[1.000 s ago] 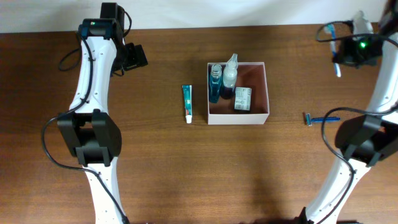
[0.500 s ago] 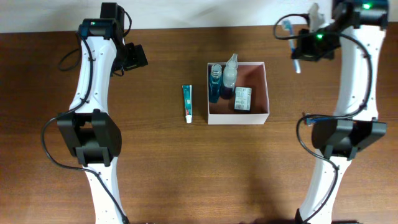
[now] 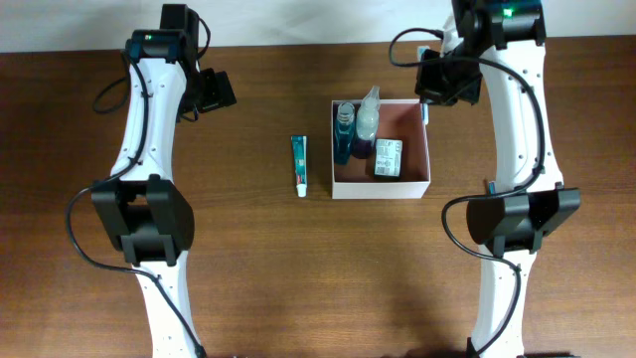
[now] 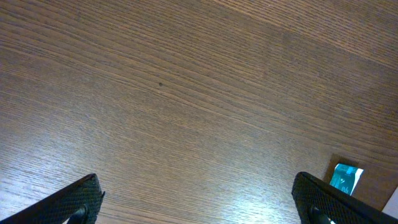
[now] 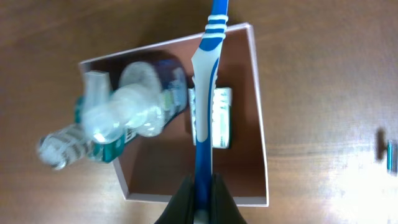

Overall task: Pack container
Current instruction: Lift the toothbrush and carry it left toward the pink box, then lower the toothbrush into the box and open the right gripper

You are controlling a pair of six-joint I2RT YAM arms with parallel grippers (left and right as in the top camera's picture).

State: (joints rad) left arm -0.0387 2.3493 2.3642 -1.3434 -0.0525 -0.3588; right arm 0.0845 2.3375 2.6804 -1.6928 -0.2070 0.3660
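The white packet [image 3: 388, 157] has open space around it, so my right gripper will next go down while turning toward the clear spray bottle [image 3: 368, 117], and then let go of the toothbrush.
The container [image 3: 382, 191] is a square white-walled box with a reddish-brown inside, at the table's middle. It holds a blue bottle [image 3: 344, 134], a clear spray bottle [image 3: 368, 117] and a small white packet [image 3: 388, 157]. My right gripper [image 3: 429, 88] is shut on a blue and white toothbrush [image 5: 208, 87], over the container's back right corner. In the right wrist view the gripper [image 5: 202, 193] holds the toothbrush handle, with the head pointing across the container [image 5: 260, 130]. My left gripper [image 3: 214, 91] is open and empty over bare wood at the back left [image 4: 199, 208].
A toothpaste tube [image 3: 299, 164] lies left of the container; its end shows in the left wrist view [image 4: 345, 177]. A blue razor [image 3: 491, 186] lies to the container's right, mostly hidden by the right arm; it also shows in the right wrist view [image 5: 390, 155].
My right gripper has swung left from the far right edge to above the container's back right corner, carrying the toothbrush. The left arm has not moved.
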